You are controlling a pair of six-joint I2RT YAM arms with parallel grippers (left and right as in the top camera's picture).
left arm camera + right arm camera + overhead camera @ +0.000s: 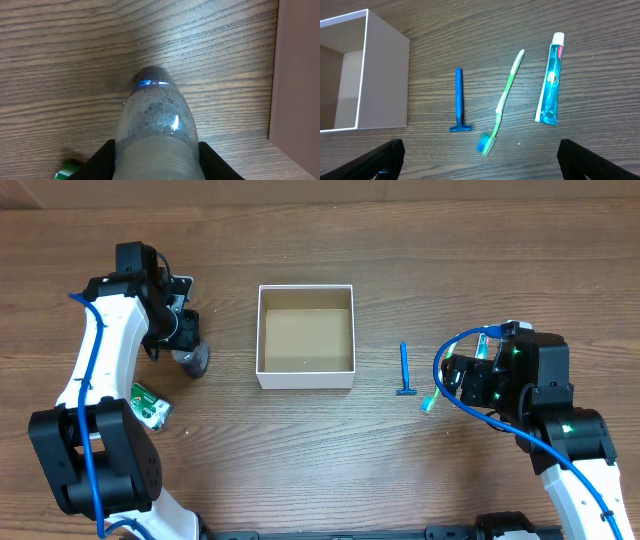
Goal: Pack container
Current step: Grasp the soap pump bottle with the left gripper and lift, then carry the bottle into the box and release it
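Observation:
Next, the left gripper lifts the bottle it holds over the side of the container, then lowers it into the container's far corner by the razor.
The container, a square white box with a brown floor, stands mid-table and holds nothing I can see. It also shows in the right wrist view and the left wrist view. My left gripper is shut on a clear bottle of grey liquid, left of the container. The bottle's far end is down at the table. My right gripper is open and empty, above a green toothbrush with a blue head cover.
A blue razor lies right of the container. A teal toothpaste tube lies right of the toothbrush. A green-and-white packet lies at the front left, near my left arm.

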